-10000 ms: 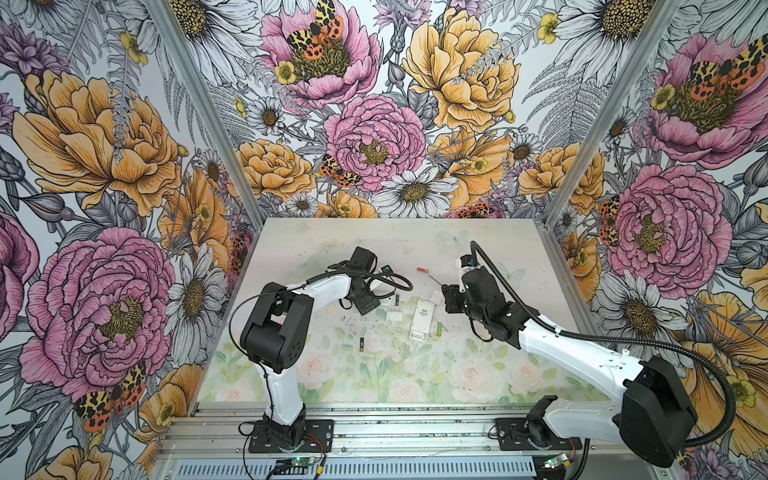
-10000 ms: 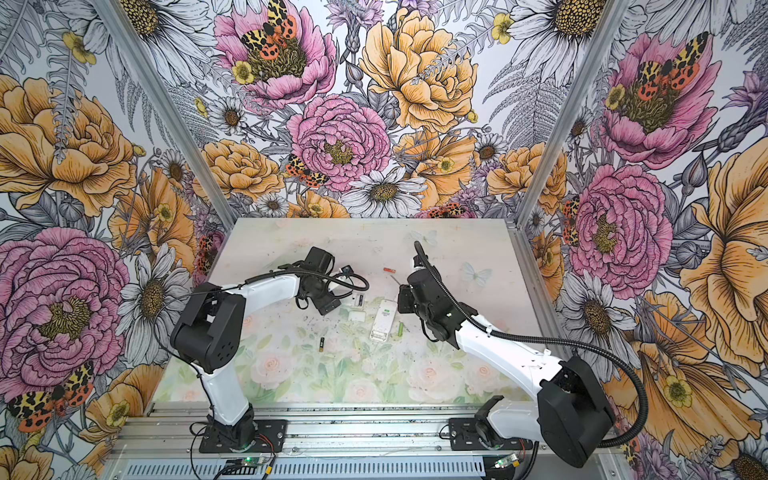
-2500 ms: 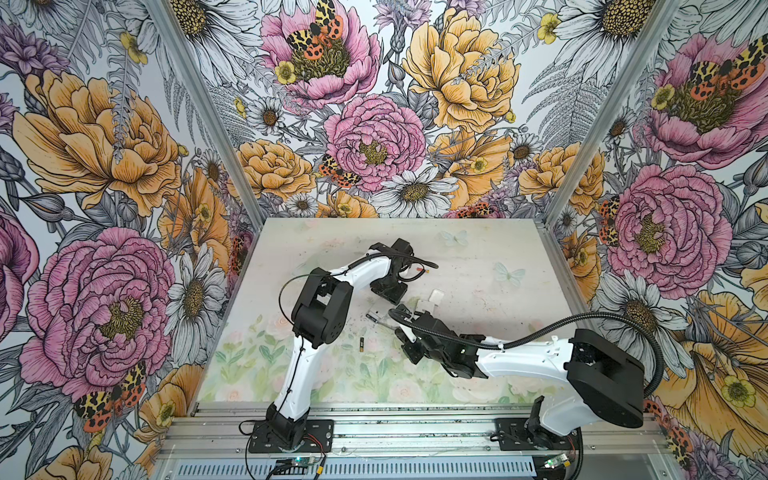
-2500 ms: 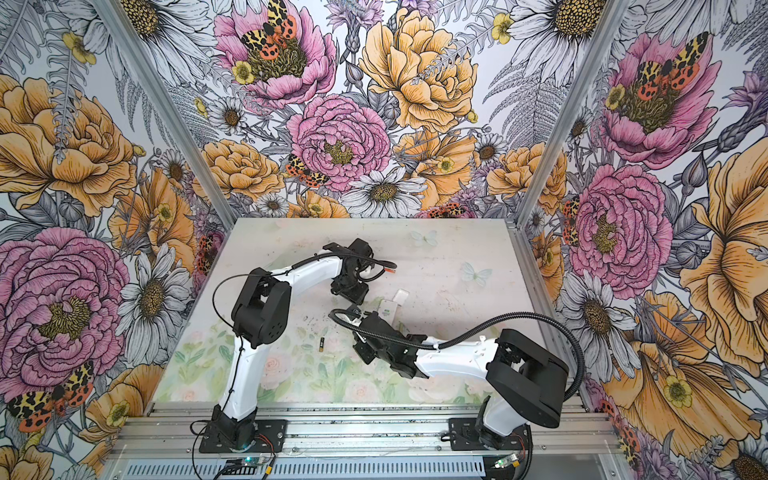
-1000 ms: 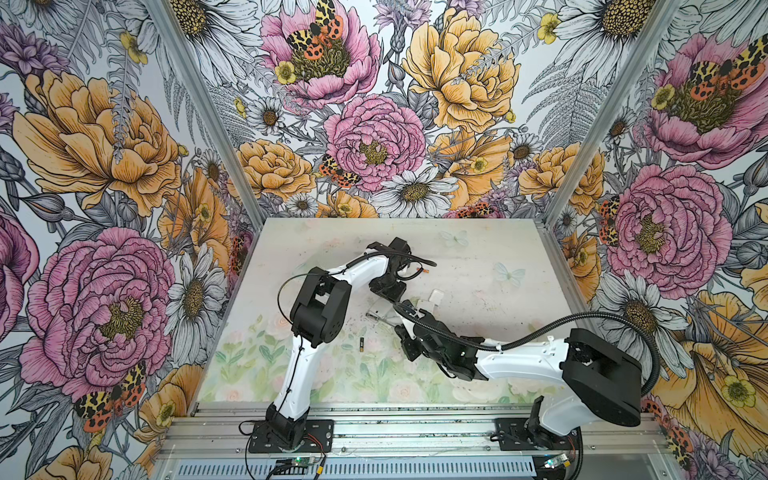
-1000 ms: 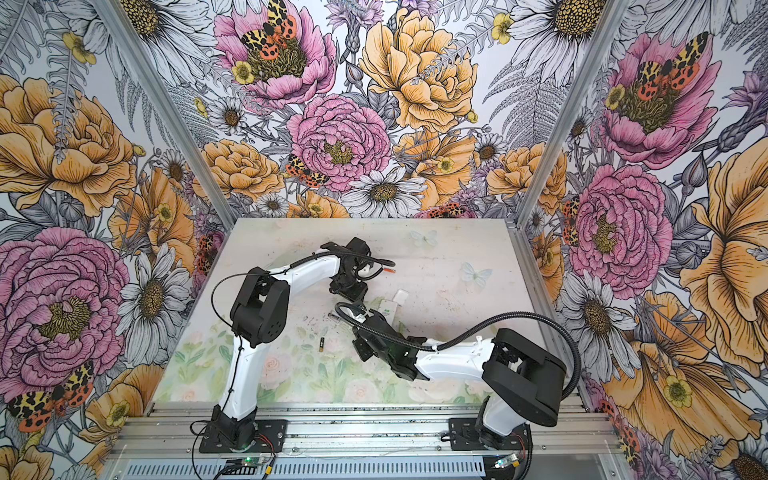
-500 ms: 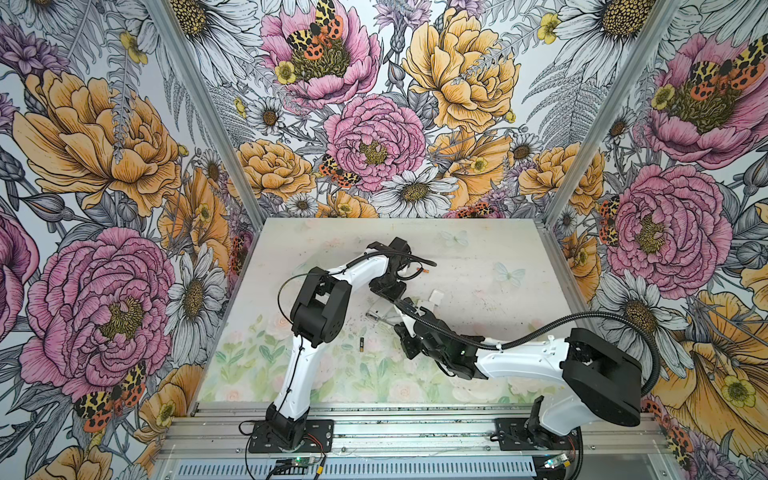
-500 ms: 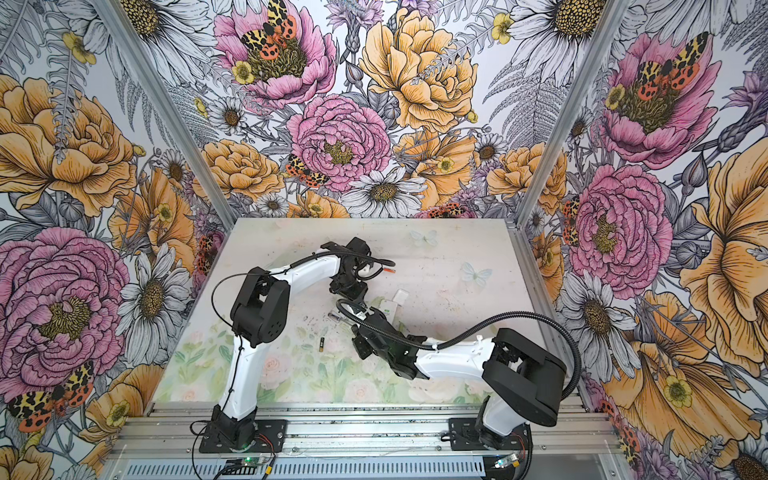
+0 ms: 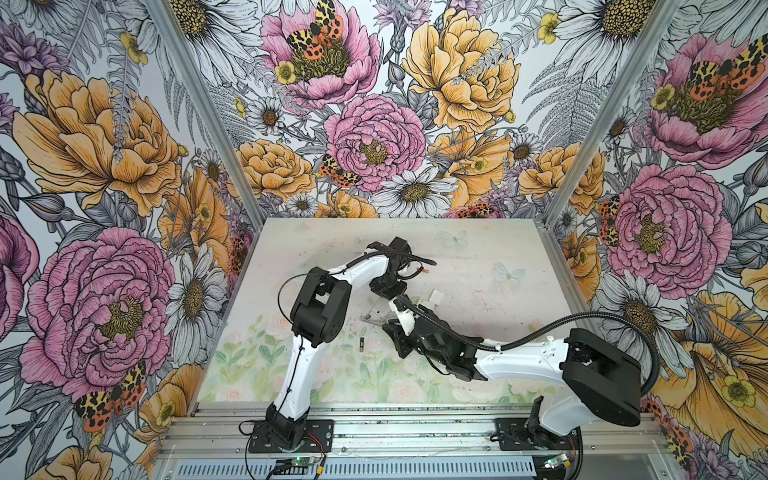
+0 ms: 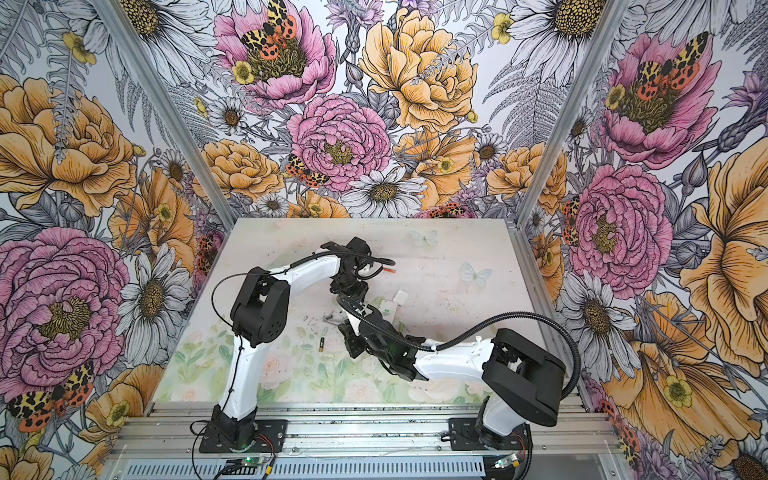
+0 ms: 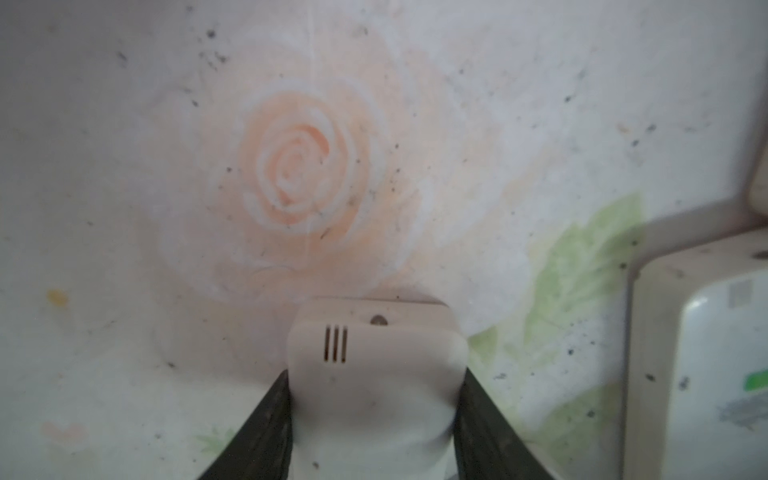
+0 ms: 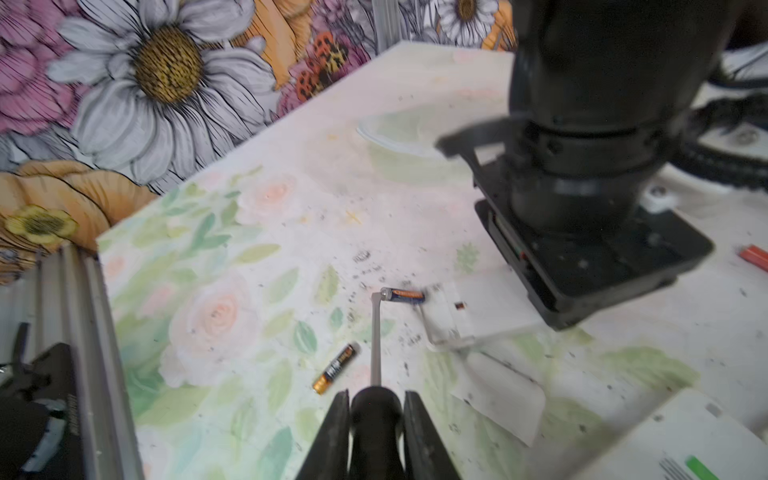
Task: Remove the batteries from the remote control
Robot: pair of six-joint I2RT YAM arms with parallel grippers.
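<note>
My right gripper lifts past the green-labelled device next, then lowers and releases the screwdriver (image 12: 376, 332) on the tabletop beyond, with the dark battery outside the remote's end.
My left gripper (image 11: 376, 386) is shut on a white remote control (image 11: 376, 357), pressing it onto the table; it shows in both top views (image 9: 388, 289) (image 10: 351, 291). My right gripper (image 12: 376, 399) (image 9: 395, 328) is shut on a black-handled screwdriver (image 12: 376, 332). The screwdriver's tip touches the end of a dark battery (image 12: 403, 295) lying against the remote's end (image 12: 478, 307). A black, gold-ended battery (image 12: 336, 368) (image 9: 361, 344) (image 10: 321, 344) lies loose on the table. An orange-red battery (image 12: 754, 257) lies beyond the left gripper.
A second white device with a green label (image 12: 685, 449) (image 11: 706, 361) (image 10: 392, 305) lies beside the held remote. A flat white cover (image 12: 498, 390) rests between them. The table's front rail (image 12: 79, 332) runs near the loose battery. Flowered walls enclose the table.
Since ten seconds ago both arms have shifted: the left gripper now pins the remote and the right reaches in from the front. Over the last second only the right gripper has clearly moved.
</note>
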